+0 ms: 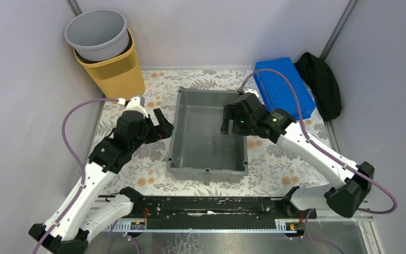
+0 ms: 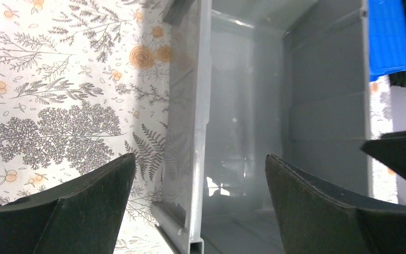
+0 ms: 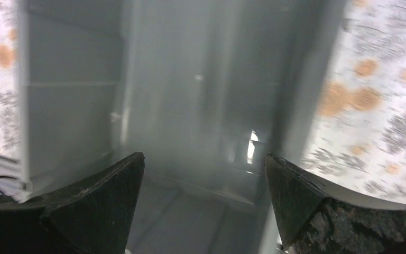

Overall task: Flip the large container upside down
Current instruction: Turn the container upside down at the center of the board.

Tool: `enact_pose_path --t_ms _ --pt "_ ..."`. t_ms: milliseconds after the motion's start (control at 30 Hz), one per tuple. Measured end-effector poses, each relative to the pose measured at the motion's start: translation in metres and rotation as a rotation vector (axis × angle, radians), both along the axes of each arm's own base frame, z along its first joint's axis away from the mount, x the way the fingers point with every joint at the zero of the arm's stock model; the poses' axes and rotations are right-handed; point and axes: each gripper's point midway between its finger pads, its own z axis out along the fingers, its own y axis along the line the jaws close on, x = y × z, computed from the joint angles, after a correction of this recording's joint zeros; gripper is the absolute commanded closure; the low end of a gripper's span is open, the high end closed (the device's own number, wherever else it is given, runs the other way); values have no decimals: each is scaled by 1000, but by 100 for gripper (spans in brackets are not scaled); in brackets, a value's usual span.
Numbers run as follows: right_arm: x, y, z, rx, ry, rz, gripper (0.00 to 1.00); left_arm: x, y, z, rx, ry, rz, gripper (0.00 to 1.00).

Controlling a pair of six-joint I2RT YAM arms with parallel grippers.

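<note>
The right gripper should next move across the empty crate, to the left in the top view, and go down astride the crate's opposite long rim.
The large container is a dark-grey rectangular crate standing upright, open side up and empty, in the middle of the table. My left gripper is open at the crate's left rim. In the left wrist view the left rim runs between the two spread fingers. My right gripper is open over the crate's right wall, near the middle of its length. In the right wrist view the crate's inside fills the gap between the fingers, and the right wall lies just inside the right-hand finger.
A round light-grey bucket sits in a yellow basket at the back left. A blue ribbed tray and a black cloth lie at the back right. The table has a floral cover.
</note>
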Motion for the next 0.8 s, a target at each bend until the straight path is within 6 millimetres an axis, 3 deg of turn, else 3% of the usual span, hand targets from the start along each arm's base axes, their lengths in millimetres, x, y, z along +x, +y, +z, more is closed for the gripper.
enact_pose_path --t_ms 67,200,433,800 --pt "1 25 6 32 4 43 8 -5 2 11 -19 -29 1 0" --pt "10 95 22 107 -7 140 8 -14 4 38 -69 -99 -8 0" --pt "26 158 15 144 21 176 8 -27 4 54 -115 -141 -39 0" --pt "38 221 -40 101 111 184 8 -42 -6 57 -159 -131 -116 0"
